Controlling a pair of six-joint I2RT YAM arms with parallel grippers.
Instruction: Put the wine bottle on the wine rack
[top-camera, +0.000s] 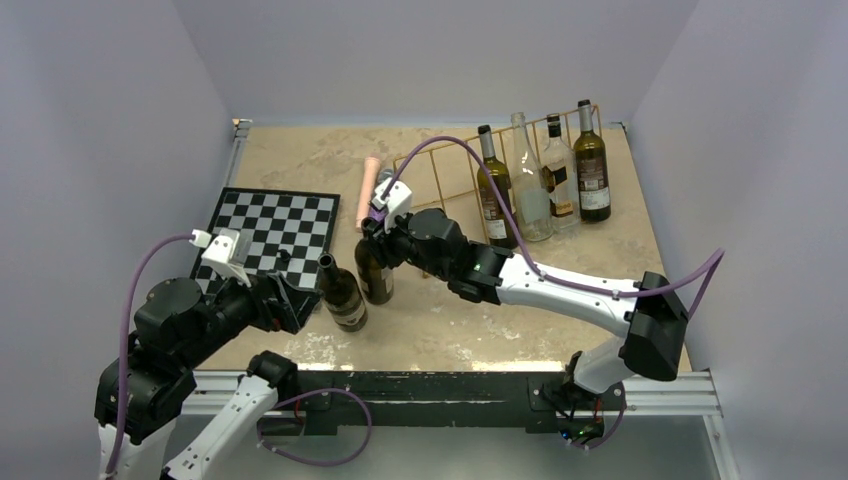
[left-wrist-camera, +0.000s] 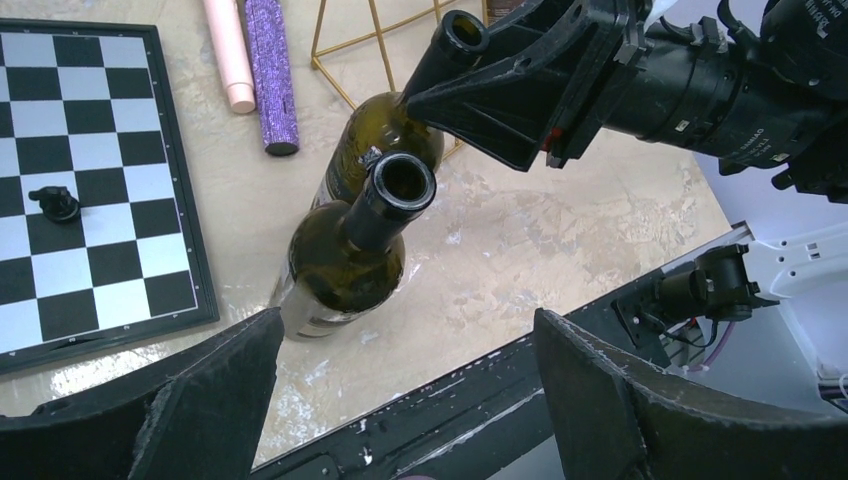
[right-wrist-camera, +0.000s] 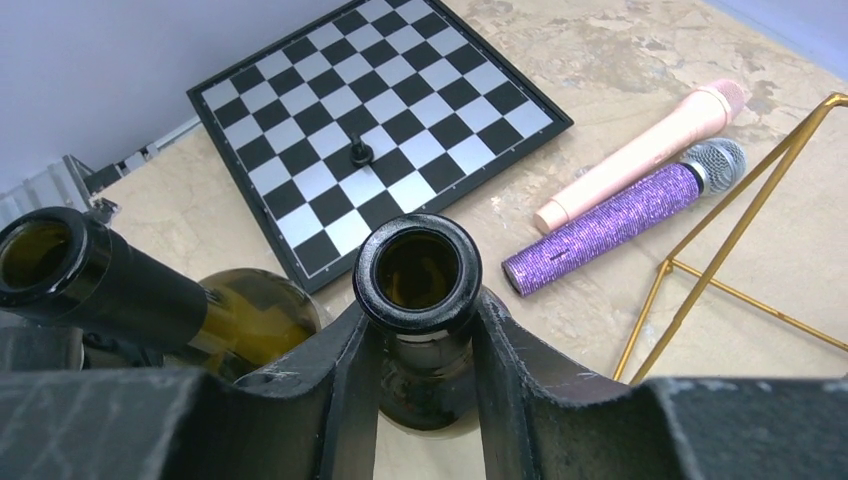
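The right gripper carries the bottle outward and rightward in the top view to the rack's empty slot beside its bottles next and releases it there.
My right gripper (top-camera: 374, 226) is shut on the neck of an upright dark green wine bottle (top-camera: 374, 272), just under its open mouth (right-wrist-camera: 418, 262). The fingers (right-wrist-camera: 340, 370) press the neck from both sides. I cannot tell if its base touches the table. A second open dark bottle (top-camera: 342, 296) stands just left of it, also in the left wrist view (left-wrist-camera: 340, 265). My left gripper (left-wrist-camera: 405, 400) is open and empty, near and left of that bottle. The golden wire wine rack (top-camera: 440, 170) stands behind and to the right; its corner shows in the right wrist view (right-wrist-camera: 740, 230).
Several upright bottles (top-camera: 528, 180) stand at the rack's right end. A chessboard (top-camera: 275, 230) with one black piece (right-wrist-camera: 358, 152) lies to the left. A pink microphone (right-wrist-camera: 640, 150) and a purple one (right-wrist-camera: 620, 215) lie between the board and the rack. Walls close in on the left, back and right.
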